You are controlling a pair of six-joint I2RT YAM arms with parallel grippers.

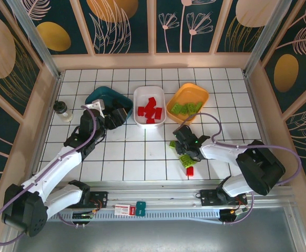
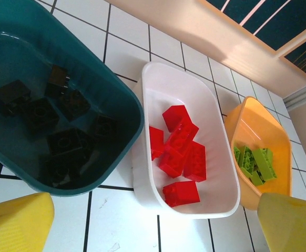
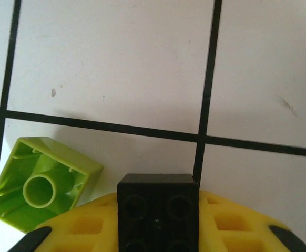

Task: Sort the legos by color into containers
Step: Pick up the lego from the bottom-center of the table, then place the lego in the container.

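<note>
My right gripper rises next, carries the matching lego outward past the white container over the inside of the teal container [image 1: 98, 95], which holds black legos, and releases.
My right gripper [image 1: 183, 140] is low over the tiles, shut on a black lego [image 3: 157, 210] that sits between its yellow fingers [image 3: 84, 228]. A lime green lego [image 3: 42, 189] lies upside down just to its left. More green legos [image 1: 185, 159] and one red lego [image 1: 190, 170] lie on the tiles near it. The teal container [image 2: 126, 94] holds black legos [image 2: 63, 136], the white container [image 2: 158, 79] red legos [image 2: 182, 147], and the orange container [image 2: 247, 121] green legos [image 2: 258, 165]. My left gripper [image 1: 113, 116] hangs open beside the teal container [image 1: 98, 95], nothing between its fingertips [image 2: 16, 223].
A small black-lidded jar [image 1: 63, 110] stands at the left of the tiled table. A red-and-white card [image 1: 122, 209] lies on the rail at the near edge. Wooden walls close in the table on three sides.
</note>
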